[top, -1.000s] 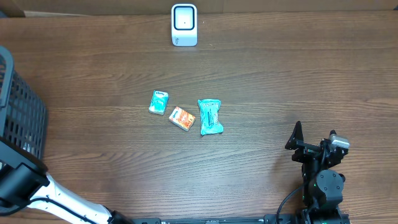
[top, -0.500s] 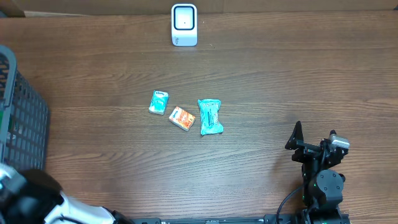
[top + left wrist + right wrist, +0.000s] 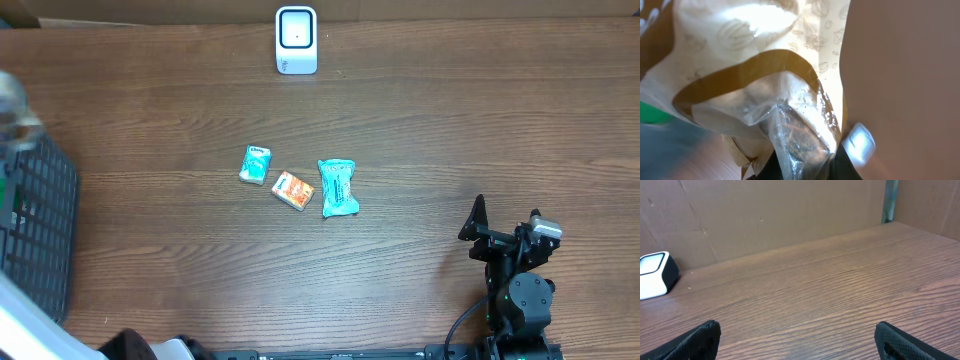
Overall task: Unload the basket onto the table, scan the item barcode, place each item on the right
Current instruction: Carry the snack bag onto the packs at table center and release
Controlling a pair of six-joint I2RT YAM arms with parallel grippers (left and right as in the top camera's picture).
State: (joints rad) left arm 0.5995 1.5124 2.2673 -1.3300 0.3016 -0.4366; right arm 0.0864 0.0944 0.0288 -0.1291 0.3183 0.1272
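Observation:
My left gripper goes across and down over the orange pack and teal packet [image 3: 315,190] next, since the bag in it still hangs by the grey plastic basket.
My left gripper [image 3: 802,161] is shut on a cream and brown bag [image 3: 765,75] with a clear plastic window, which fills the left wrist view. Past the bag a blurred white shape [image 3: 860,142] shows against the brown table. In the overhead view the white scanner [image 3: 297,40] stands at the table's far edge. My left arm [image 3: 25,325] is a pale blur at the lower left there. My right gripper [image 3: 805,342] hangs open over bare wood at the front right, with nothing between its fingers, and the scanner [image 3: 655,272] lies far to its left.
A teal tissue pack [image 3: 256,164], an orange pack [image 3: 293,190] and a teal packet [image 3: 338,187] lie in a row mid-table. A grey plastic basket [image 3: 35,230] stands at the left edge. Cardboard walls [image 3: 765,215] close off the back.
My left arm has swung fast at the lower left and is now smeared. A pale blur has appeared over the basket's far corner. The right arm and the table items are still.

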